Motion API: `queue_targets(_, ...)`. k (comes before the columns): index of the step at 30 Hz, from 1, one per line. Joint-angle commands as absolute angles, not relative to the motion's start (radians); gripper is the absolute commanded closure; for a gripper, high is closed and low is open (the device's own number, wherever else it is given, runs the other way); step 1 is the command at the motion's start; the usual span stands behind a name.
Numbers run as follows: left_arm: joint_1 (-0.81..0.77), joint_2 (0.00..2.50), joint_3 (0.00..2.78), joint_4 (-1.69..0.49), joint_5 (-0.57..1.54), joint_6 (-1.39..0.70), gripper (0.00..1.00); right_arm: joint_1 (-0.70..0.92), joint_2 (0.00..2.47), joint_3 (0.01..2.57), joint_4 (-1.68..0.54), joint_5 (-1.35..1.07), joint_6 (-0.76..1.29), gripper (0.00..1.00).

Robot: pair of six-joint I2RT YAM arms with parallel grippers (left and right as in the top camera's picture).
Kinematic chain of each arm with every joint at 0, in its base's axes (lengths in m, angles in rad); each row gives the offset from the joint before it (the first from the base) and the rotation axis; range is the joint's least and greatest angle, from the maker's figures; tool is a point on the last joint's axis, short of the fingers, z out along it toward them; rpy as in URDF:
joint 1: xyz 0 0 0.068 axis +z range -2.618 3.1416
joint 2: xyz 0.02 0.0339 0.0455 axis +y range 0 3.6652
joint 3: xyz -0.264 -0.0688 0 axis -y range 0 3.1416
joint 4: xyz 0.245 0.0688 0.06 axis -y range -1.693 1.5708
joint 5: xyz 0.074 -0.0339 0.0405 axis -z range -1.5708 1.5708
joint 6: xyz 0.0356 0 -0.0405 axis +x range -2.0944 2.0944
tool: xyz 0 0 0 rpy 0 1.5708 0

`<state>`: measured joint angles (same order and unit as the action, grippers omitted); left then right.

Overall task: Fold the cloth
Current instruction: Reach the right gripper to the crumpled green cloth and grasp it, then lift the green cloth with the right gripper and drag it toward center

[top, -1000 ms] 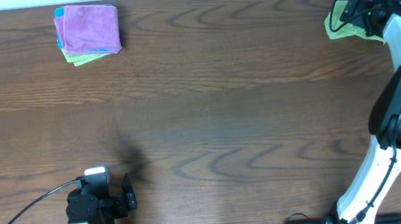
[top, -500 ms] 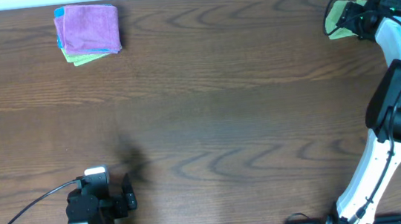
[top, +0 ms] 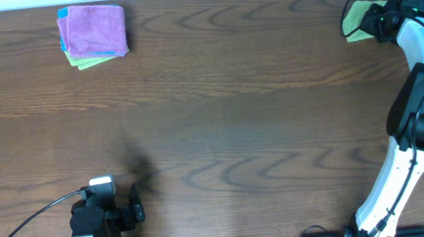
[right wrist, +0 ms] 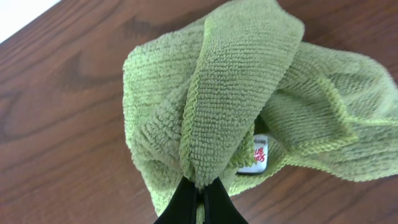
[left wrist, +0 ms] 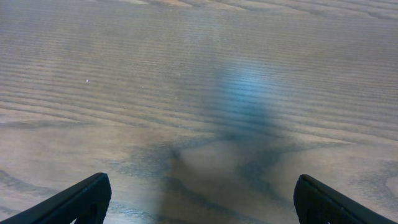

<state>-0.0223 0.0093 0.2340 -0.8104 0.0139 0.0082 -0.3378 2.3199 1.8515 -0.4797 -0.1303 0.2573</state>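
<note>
The robot's right gripper will next lift the fold of the cloth, carry it to the left in the overhead view and let it go over the bare middle of the table, where there is room for the cloth.
A crumpled green cloth (right wrist: 230, 99) with a white label lies at the table's far right corner, seen in the overhead view as a green patch (top: 356, 20). My right gripper (right wrist: 200, 190) is shut on a pinched ridge of this cloth; from above the gripper (top: 376, 24) sits over the cloth's right part. My left gripper (left wrist: 199, 199) rests low at the front left of the table, open, with only bare wood between its fingertips (left wrist: 84, 198). From above the left gripper (top: 136, 205) is far from the cloth.
A stack of folded cloths (top: 93, 34), pink on top with blue and green beneath, lies at the far left. The table's back edge runs just behind both cloth piles. A black cable (top: 26, 225) loops beside the left arm.
The right gripper moved down onto the green cloth and closed its fingers on a fold of it. The left arm stayed still.
</note>
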Motion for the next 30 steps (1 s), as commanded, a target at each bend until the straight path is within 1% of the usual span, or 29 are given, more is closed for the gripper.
queue_targets(1,-0.018,0.004,0.193,-0.849,-0.010,0.023,0.05,-0.332,2.320,1.868,-0.502,-0.166,0.258,0.99)
queue_targets(7,-0.018,0.004,0.193,-0.849,-0.010,0.023,0.05,-0.315,2.214,1.868,-0.617,-0.196,0.204,0.99)
queue_targets(16,-0.018,0.004,0.193,-0.849,-0.010,0.023,0.05,-0.192,1.945,1.868,-0.862,-0.179,0.104,0.99)
queue_targets(23,-0.018,0.004,0.193,-0.849,-0.010,0.023,0.05,-0.056,1.782,1.868,-1.037,-0.154,0.099,0.99)
queue_targets(30,-0.018,0.004,0.193,-0.849,-0.010,0.023,0.05,0.105,1.726,1.868,-1.201,-0.154,0.100,0.99)
